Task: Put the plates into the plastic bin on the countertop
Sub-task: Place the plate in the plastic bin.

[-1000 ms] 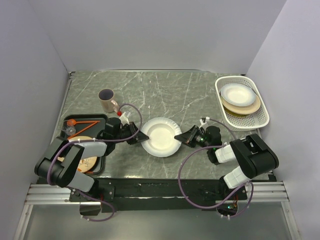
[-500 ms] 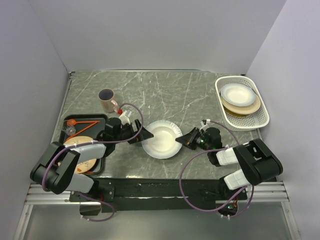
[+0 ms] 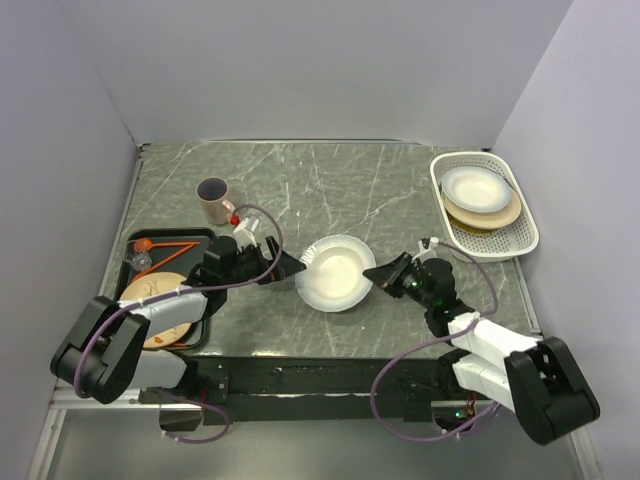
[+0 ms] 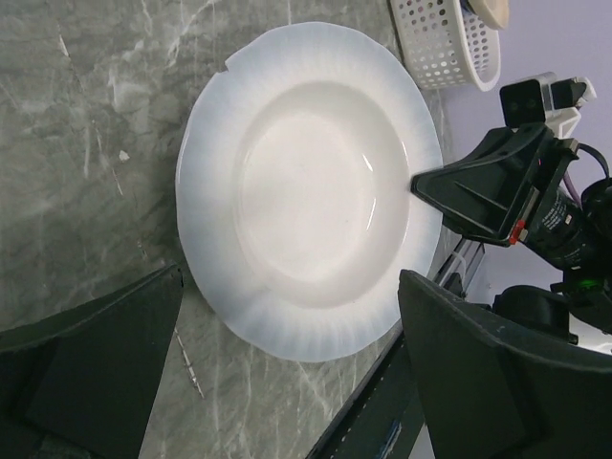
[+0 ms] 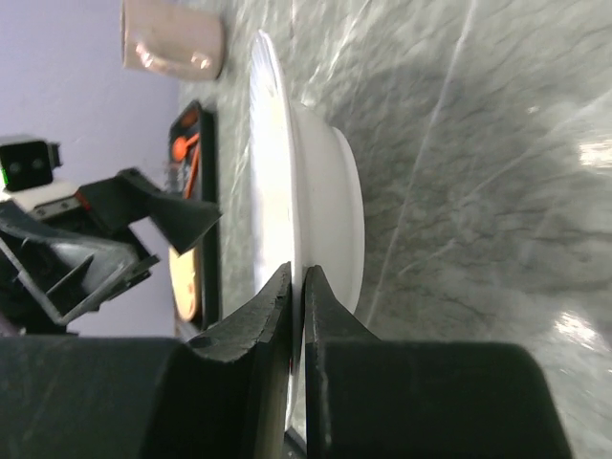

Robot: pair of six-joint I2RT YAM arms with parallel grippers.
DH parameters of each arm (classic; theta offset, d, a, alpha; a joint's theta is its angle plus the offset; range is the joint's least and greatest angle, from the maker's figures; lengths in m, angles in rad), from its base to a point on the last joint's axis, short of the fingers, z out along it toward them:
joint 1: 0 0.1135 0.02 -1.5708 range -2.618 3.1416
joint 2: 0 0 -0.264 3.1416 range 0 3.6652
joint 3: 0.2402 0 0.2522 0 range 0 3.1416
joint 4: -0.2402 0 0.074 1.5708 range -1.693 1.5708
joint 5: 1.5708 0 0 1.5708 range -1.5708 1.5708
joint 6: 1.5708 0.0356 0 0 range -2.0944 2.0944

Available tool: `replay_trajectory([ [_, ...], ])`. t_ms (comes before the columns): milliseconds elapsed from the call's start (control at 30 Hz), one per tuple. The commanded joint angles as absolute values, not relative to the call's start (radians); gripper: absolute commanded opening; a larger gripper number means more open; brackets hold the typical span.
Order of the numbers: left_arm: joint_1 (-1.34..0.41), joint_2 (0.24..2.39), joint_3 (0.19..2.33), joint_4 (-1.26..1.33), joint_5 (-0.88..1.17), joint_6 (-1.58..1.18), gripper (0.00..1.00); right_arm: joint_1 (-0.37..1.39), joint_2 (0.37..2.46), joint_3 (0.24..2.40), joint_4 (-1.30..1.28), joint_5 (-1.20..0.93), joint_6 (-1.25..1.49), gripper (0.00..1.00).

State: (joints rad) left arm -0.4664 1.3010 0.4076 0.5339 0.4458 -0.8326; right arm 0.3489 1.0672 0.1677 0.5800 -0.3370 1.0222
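My right gripper next goes up, outward and to the right in the top view, and then should release over the bin's white plate [image 3: 476,188], since the top of that plate is uncovered.
A white plate [image 3: 335,272] hangs above mid-countertop, its right rim pinched by my right gripper [image 3: 375,275], which is shut on it. In the right wrist view the rim [image 5: 287,182] runs edge-on between the jaws of my right gripper [image 5: 297,282]. My left gripper [image 3: 290,268] stands open just left of the plate, apart from it; in the left wrist view its fingers [image 4: 86,373] flank the plate [image 4: 311,186] without touching. The plastic bin [image 3: 490,247] at the far right holds a white plate [image 3: 475,187] on a beige plate [image 3: 505,215].
A beige mug [image 3: 213,200] stands at the back left. A black tray [image 3: 205,300] at the near left holds a beige patterned plate [image 3: 155,300] and orange utensils [image 3: 165,245]. Walls close in the countertop on three sides.
My left gripper opened, let go of the white plate's left rim and drew back. My right gripper, still shut on the plate, moved it right and slightly away from me.
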Motion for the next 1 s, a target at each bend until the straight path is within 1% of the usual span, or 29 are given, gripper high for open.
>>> replay_trajectory([
  [0, -0.471, 1.258, 0.403, 0.572, 0.436, -0.822, 0.99, 0.318, 0.970, 0.284, 0.526, -0.294, 1.006, 0.00],
  [167, -0.471, 1.223, 0.400, 0.546, 0.431, -0.815, 0.99, 0.206, 0.977, 0.324, 0.509, -0.382, 1.008, 0.00],
  [300, -0.471, 1.200, 0.400, 0.512, 0.419, -0.799, 0.99, 0.068, 0.985, 0.365, 0.482, -0.448, 0.993, 0.00],
  [433, -0.471, 1.193, 0.394, 0.497, 0.416, -0.793, 0.99, -0.029, 0.992, 0.448, 0.437, -0.491, 0.963, 0.00],
  [700, -0.471, 1.215, 0.373, 0.520, 0.414, -0.801, 0.99, -0.169, 1.052, 0.589, 0.400, -0.583, 0.977, 0.00],
  [967, -0.471, 1.224, 0.356, 0.532, 0.411, -0.801, 0.99, -0.291, 1.077, 0.618, 0.425, -0.626, 1.011, 0.00],
])
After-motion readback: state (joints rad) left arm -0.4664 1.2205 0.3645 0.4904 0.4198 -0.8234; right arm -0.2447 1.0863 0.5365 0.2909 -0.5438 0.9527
